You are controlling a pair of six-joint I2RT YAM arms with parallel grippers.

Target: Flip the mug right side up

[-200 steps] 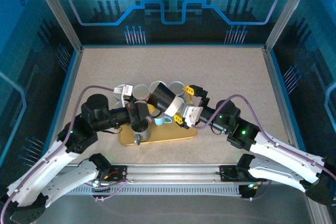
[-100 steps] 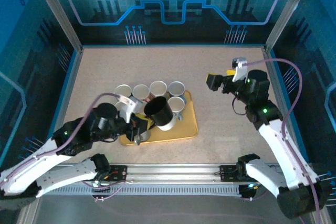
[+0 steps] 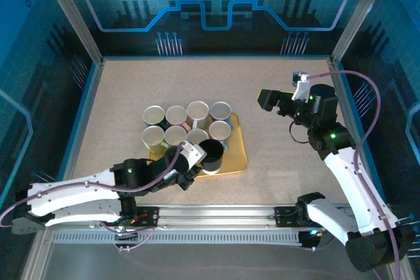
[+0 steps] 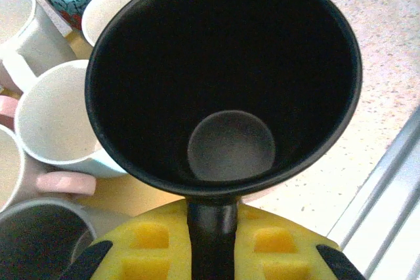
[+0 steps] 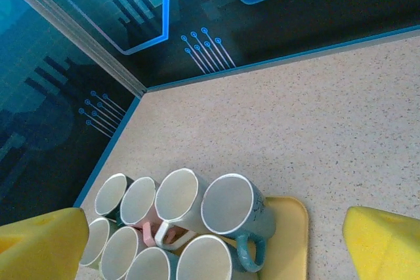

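Next, my left gripper should lower the black mug onto the bare near corner of the yellow tray [image 3: 237, 155] and release the mug's handle, because the mug already has its opening up.
The black mug [image 3: 211, 153] is mouth up at the front of the yellow tray [image 3: 237, 155]. My left gripper [image 3: 194, 164] is low beside it on its near-left side. In the left wrist view I look down into the mug [image 4: 230, 145], and its black handle runs between my yellow pads [image 4: 147, 247], so the left gripper [image 4: 211, 240] is shut on the handle. My right gripper [image 3: 266, 101] hangs open and empty above the right side of the table, well away from the mug. Its yellow fingers [image 5: 39, 244] frame the right wrist view.
Several other mugs [image 3: 187, 126] stand mouth up in two rows on and beside the tray, close behind and to the left of the black mug. A blue mug [image 5: 230, 211] is the nearest to the right arm. Metal frame posts and blue walls enclose the table.
The left arm has brought the black mug down from a raised, tilted hold to the tray's front, mouth up. The right arm pulled back to the right within the last second.
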